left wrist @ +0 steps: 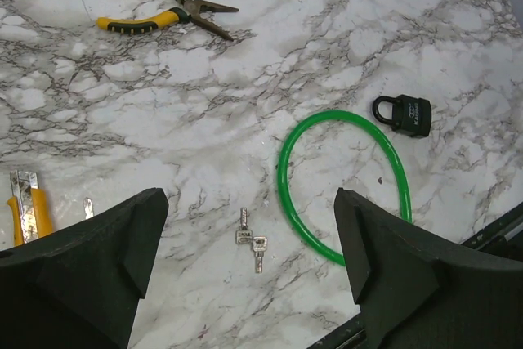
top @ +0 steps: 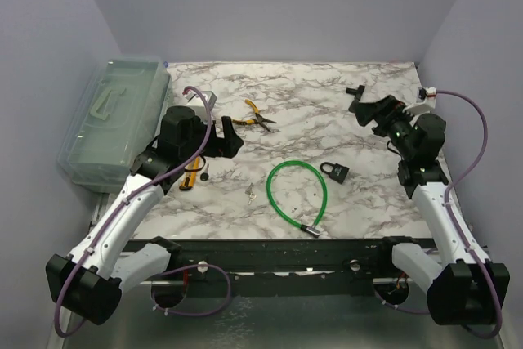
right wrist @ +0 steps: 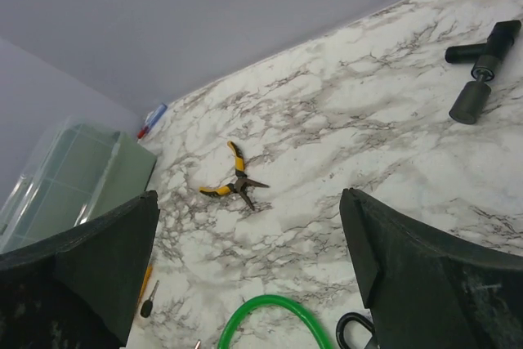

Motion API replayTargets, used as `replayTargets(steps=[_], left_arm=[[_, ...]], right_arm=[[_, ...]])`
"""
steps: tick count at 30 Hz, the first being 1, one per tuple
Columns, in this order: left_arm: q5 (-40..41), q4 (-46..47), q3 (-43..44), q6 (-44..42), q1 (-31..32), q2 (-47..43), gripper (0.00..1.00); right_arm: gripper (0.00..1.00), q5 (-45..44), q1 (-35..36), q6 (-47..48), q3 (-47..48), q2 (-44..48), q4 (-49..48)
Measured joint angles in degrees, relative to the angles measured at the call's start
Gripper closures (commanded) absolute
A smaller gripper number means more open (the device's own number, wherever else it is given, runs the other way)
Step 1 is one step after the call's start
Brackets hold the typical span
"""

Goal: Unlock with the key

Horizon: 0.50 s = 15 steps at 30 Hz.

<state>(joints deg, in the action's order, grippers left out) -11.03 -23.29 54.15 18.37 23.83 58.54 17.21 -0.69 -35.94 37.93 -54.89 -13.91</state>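
Note:
I need to swing my right gripper to the left in the top view and down, because the green cable loop's key-side edge [top: 268, 188] is below it on that side, between the key and the padlock.
The key [left wrist: 252, 241] is a tiny pale silvery pair on one ring, lying flat on the marble table just left of a green cable loop [left wrist: 343, 181]; it also shows in the top view [top: 249, 194]. The black padlock [left wrist: 403, 114] lies shut to the right of the loop, also in the top view [top: 335, 172]. My left gripper [left wrist: 249, 218] is open and empty, held above the table with the key showing between its fingers. My right gripper [right wrist: 249, 218] is open and empty, raised at the far right [top: 369, 108], well away from the padlock.
Yellow-handled pliers [top: 257, 116] lie at the back middle. A yellow utility knife [top: 192, 177] and a small black-headed tool [top: 206, 173] lie left of the key. A clear plastic box [top: 114, 120] stands at the left edge. A black T-shaped tool [right wrist: 482, 59] lies far right.

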Motion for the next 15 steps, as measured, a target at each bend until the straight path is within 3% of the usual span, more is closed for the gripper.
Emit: replayTargets(steps=[11,15], left_arm=[[4.5,0.0,0.0,-0.3,0.0,-2.3,0.1],[7.9,0.0,0.0,-0.3,0.0,-2.6,0.1]], right_arm=[[0.0,2.8,0.0,1.6,13.7,-9.9,18.1],[0.0,0.9,4.2,2.6,19.7,-15.5,26.8]])
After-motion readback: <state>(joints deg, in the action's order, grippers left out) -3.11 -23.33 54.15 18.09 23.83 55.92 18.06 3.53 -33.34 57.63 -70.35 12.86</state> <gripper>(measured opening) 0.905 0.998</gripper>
